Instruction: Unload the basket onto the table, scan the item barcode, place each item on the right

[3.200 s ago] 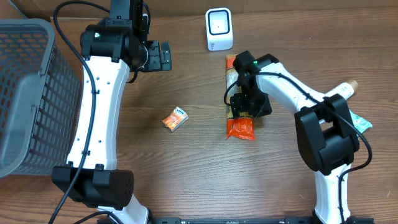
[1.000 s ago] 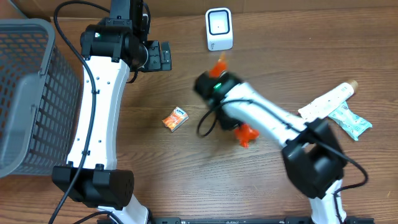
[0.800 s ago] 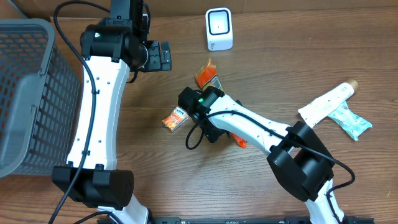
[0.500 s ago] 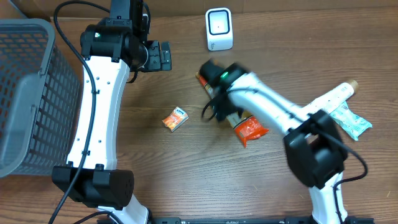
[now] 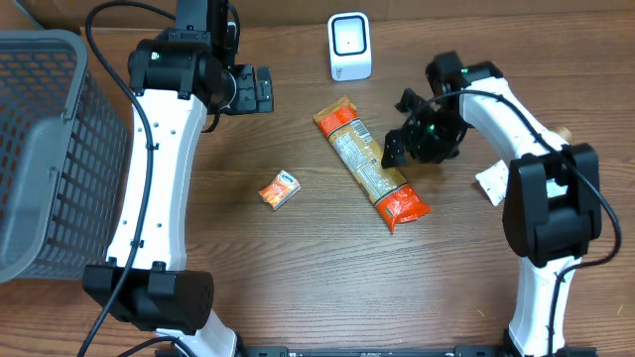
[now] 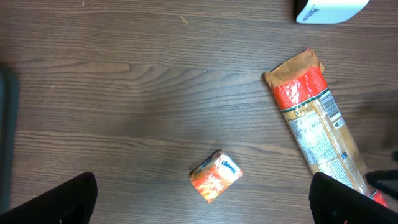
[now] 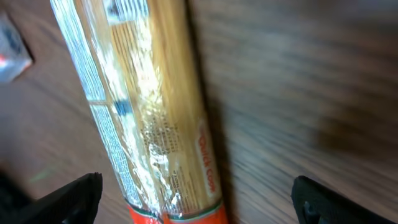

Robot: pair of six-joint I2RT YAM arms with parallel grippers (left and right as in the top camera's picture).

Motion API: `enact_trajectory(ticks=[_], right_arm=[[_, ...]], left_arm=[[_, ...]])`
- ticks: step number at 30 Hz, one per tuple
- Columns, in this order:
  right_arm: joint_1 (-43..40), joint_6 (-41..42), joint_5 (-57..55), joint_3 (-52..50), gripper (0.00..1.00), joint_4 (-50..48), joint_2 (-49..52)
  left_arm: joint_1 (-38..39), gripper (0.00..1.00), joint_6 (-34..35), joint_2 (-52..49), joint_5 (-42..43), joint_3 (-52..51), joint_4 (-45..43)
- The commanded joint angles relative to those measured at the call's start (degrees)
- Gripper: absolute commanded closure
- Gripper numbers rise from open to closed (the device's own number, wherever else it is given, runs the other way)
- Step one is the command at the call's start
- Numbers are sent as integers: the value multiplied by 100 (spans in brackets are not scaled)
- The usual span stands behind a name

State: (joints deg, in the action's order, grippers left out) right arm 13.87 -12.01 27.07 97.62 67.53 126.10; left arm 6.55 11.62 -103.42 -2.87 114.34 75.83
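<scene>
The clear part of the packet by its near orange-red end is below, between the spread fingers. My right gripper should lower them around it next and close.
A long spaghetti packet (image 5: 369, 165) with orange-red ends lies diagonally on the wooden table, label side up. The white barcode scanner (image 5: 349, 47) stands at the back, just beyond the packet's upper end. My right gripper (image 5: 399, 134) hovers just right of the packet, open and holding nothing. In the right wrist view the packet (image 7: 146, 124) lies loose on the table below the spread fingers of the right gripper (image 7: 202, 205). My left gripper (image 5: 253, 89) is open at the back left. Its wrist view shows the packet (image 6: 314, 130) and the scanner (image 6: 329, 7).
A small orange tissue pack (image 5: 281, 188) lies left of the packet, and it also lies in front of the left gripper (image 6: 202, 208). A grey mesh basket (image 5: 40, 149) stands at the far left. A white tube (image 5: 489, 183) is partly hidden behind the right arm.
The right gripper swung the packet across the table, let it go and drew back to the right. The packet now lies diagonally in the middle. The left arm has not moved.
</scene>
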Motion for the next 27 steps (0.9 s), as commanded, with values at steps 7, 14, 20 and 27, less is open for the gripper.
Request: enact_trajectory(ticks=[7,14,20,27], right_arm=[[151,-367,568,-367,30,-304,586],[227,-278,570,-503,92,-407,608],[107,-127,761,-229,96,-85,584],[212,859,-1202,879,96,780,-289]], left_arm=[[-15,0,39,-44,-52,-15,0],[-15,0,39,-44,-52,-15,2],[-15,0,39,-44,-52,-15,2],[-15,0,39,-44,-52,-15,2]])
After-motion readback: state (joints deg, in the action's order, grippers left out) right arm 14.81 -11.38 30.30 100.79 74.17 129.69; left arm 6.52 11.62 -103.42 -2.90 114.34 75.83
